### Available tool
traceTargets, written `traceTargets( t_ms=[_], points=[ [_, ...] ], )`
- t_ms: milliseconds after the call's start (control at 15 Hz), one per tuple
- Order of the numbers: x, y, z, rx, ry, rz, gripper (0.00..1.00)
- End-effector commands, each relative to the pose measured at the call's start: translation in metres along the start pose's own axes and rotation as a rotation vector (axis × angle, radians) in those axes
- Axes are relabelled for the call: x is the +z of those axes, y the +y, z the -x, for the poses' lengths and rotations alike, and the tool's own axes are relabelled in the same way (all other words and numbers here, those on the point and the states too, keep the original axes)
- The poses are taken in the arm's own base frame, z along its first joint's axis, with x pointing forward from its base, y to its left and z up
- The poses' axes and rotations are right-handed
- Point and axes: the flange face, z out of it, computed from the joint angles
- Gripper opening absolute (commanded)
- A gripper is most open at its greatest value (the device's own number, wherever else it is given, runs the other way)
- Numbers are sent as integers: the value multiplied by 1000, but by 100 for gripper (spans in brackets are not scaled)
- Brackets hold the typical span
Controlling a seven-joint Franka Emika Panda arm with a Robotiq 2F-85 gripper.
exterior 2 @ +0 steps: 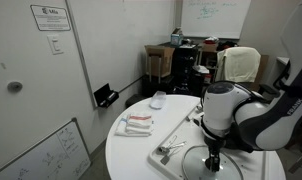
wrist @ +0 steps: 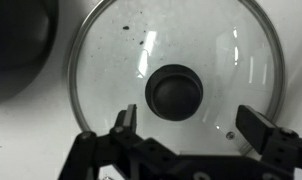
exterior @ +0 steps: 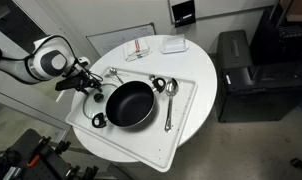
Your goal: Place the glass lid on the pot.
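The knob [exterior: 99, 97] [wrist: 174, 92] is below my gripper and just past its open fingers, so my gripper needs to move over it next and go down to close around it.
The glass lid [wrist: 181, 45] fills the wrist view, lying flat on a white surface, with its dark knob [wrist: 176, 92] at the centre. My gripper [wrist: 189, 125] is open and hovers right above the lid. Its two fingers stand on either side, just below the knob in the picture, and touch nothing. The black pot [exterior: 129, 103] stands on the white tray [exterior: 186, 120], just right of my gripper [exterior: 84, 85]; its edge shows in the wrist view [wrist: 16, 40]. In an exterior view the lid rim [exterior 2: 191, 160] shows faintly below my gripper [exterior 2: 213, 160].
A metal ladle [exterior: 169, 95] lies on the tray beside the pot, and small spoons [exterior: 113, 73] lie behind it. A white box [exterior: 173, 44] and a stack of red-striped towels [exterior: 139, 50] sit at the table's far side. A black cabinet [exterior: 241, 75] stands beside the table.
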Motion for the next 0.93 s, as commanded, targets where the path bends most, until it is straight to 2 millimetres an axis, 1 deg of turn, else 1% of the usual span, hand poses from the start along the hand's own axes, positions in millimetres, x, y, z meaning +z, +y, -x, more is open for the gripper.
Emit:
traceTargets(
  t_ms=[0, 267, 533, 600, 667, 733, 867],
  points=[
    [8, 5, 2, 20, -1, 11, 100],
    [15, 6, 8, 21, -20, 8, 100],
    [20, 5, 7, 19, -22, 5, 100],
    [20, 5, 7, 20, -20, 6, 75],
    [20, 5, 8, 18, -19, 5, 74],
    [20, 6, 8, 18, -18, 5, 68],
    [20, 6, 8, 18, -18, 4, 53]
  ],
)
